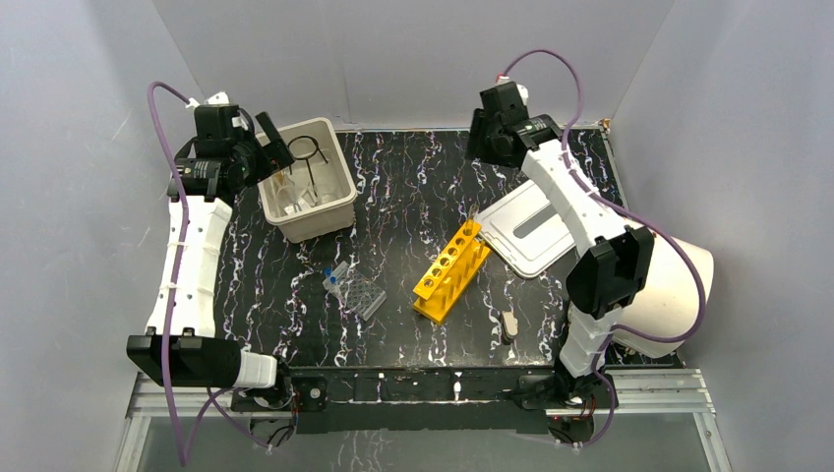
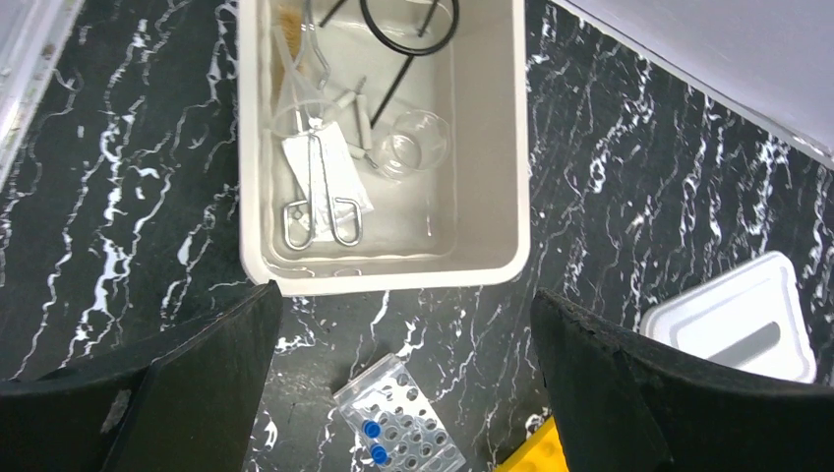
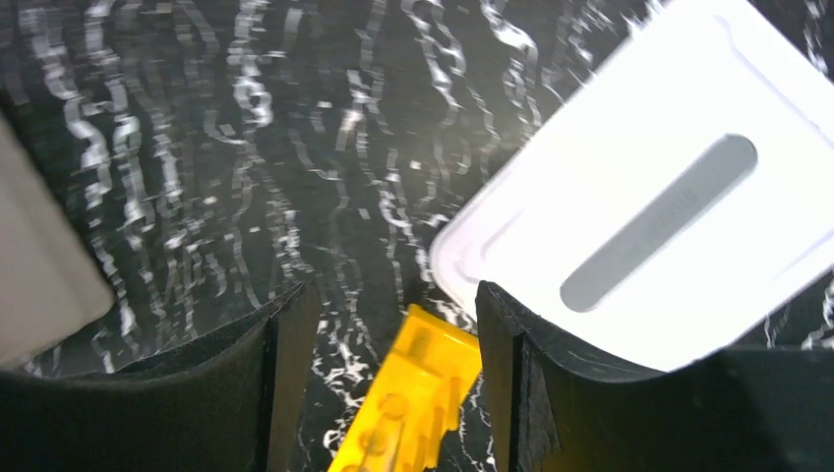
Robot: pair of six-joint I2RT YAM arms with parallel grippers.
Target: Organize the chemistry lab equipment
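Note:
The white lid's far edge (image 1: 506,202) (image 3: 561,140) slants below, down and to the right gripper's right in the top view, so the right gripper will move there next and turn to match that slant.
The beige bin (image 1: 334,202) holds a black wire loop (image 2: 408,25), a clear beaker (image 2: 413,143) and metal tongs (image 2: 320,197). My left gripper (image 1: 273,147) hovers above the bin's left side, open and empty (image 2: 403,305). A clear ridged tray (image 1: 354,290) with two blue caps lies on the table and also shows in the left wrist view (image 2: 398,428). The yellow six-hole tube rack (image 1: 450,270) lies mid-table. My right gripper (image 1: 484,147) is open and empty, high above the rack's far end (image 3: 413,403).
A white slotted lid (image 1: 536,228) lies right of the rack, touching its far end (image 3: 639,187). A big white cylinder (image 1: 679,285) lies on its side at the right edge. A small beige item (image 1: 509,324) lies near the front. Grey walls enclose the table.

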